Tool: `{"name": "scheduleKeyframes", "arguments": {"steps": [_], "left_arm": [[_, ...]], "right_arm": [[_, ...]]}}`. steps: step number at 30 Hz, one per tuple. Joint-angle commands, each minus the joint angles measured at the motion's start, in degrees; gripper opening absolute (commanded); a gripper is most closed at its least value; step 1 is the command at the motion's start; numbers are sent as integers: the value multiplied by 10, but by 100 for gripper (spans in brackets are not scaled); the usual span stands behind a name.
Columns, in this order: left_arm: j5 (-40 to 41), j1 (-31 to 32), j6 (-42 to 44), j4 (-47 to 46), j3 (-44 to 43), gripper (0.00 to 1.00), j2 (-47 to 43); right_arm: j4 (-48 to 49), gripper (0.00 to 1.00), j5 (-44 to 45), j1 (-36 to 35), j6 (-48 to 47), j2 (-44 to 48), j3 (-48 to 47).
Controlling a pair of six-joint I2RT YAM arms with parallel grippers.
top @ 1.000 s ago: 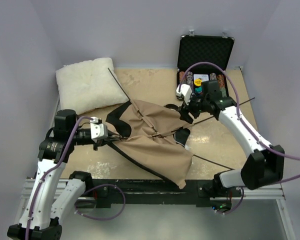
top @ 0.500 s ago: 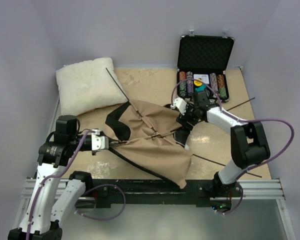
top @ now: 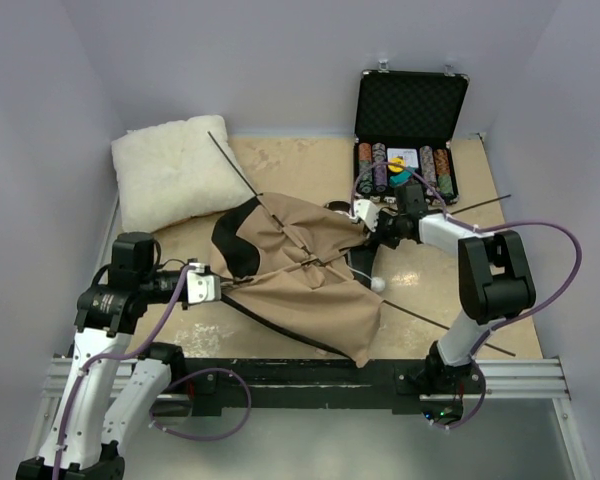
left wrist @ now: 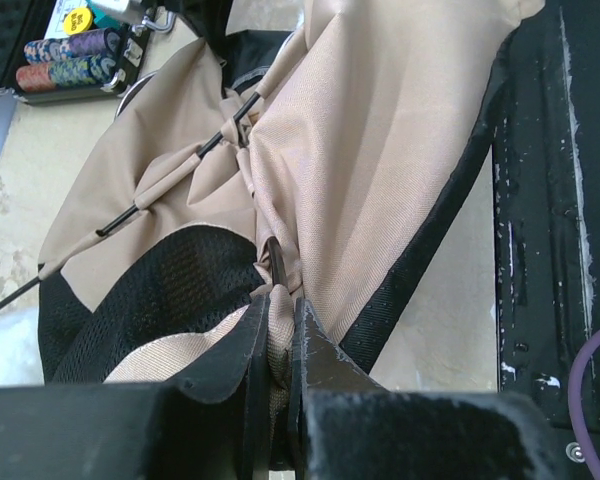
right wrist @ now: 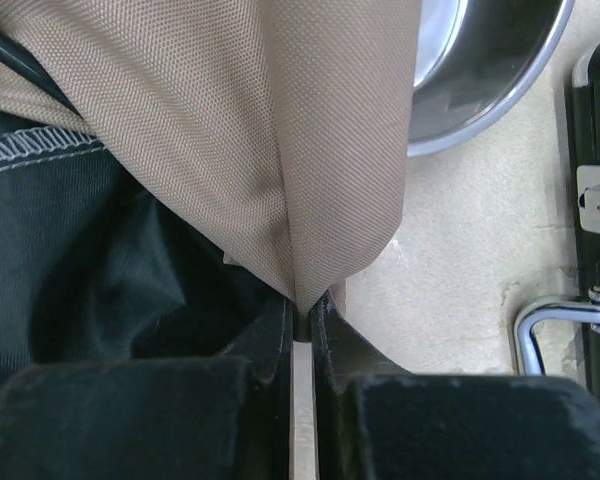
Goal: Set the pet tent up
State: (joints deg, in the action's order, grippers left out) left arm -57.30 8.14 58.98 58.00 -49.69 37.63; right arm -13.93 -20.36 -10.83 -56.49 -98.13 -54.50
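My left gripper has the tent's corner and will pull it left in the top view, then release it, because the tan fabric (left wrist: 275,330) is bunched along the pole.
The pet tent (top: 300,275) lies crumpled in the middle of the table, tan fabric with black mesh and trim. Thin dark poles (top: 235,170) stick out at the upper left and across the right. My left gripper (top: 220,287) is at the tent's left corner, shut on a fold of tan fabric (left wrist: 275,330) next to a pole end. My right gripper (top: 367,232) is at the tent's upper right edge. In the right wrist view its jaws (right wrist: 302,310) pinch a hanging point of tan fabric (right wrist: 280,130), with black lining beside it.
A fluffy white pillow (top: 170,170) lies at the back left. An open black case (top: 410,100) with poker chips (left wrist: 70,60) stands at the back right. A metal bowl (right wrist: 480,70) sits just beyond the right gripper. A small white ball (top: 378,284) lies by the tent.
My right gripper has moved left and down to the tent's right edge and shut on the fabric. The tent's upper right part has shifted slightly. The left gripper keeps its hold.
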Motion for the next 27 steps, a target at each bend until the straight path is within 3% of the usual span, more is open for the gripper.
{"name": "scheduleKeyframes", "arguments": {"steps": [1, 10, 14, 18, 19, 21, 23, 27], "left_arm": [[38, 0, 15, 24, 6, 0, -2], [64, -1, 20, 12, -1, 0, -10], [106, 0, -14, -54, 12, 0, -38], [145, 0, -66, -125, 37, 0, -52], [143, 0, -58, -124, 37, 0, -49], [140, 0, -46, -119, 36, 0, -44], [134, 0, -19, -99, 31, 0, -41], [148, 0, -3, -82, 23, 0, -43]], "right_arm": [[-61, 0, 141, 104, -52, -4, -3], [-173, 0, 91, 133, -121, 104, -22], [-222, 0, 65, 133, -136, 157, -32], [-194, 0, 67, 132, -133, 189, -11], [-198, 5, 67, 132, -142, 175, -11], [-200, 37, 81, 142, -151, 151, -24], [-199, 54, 66, 164, -176, 146, -46], [-232, 69, 62, 186, -262, 128, -96]]}}
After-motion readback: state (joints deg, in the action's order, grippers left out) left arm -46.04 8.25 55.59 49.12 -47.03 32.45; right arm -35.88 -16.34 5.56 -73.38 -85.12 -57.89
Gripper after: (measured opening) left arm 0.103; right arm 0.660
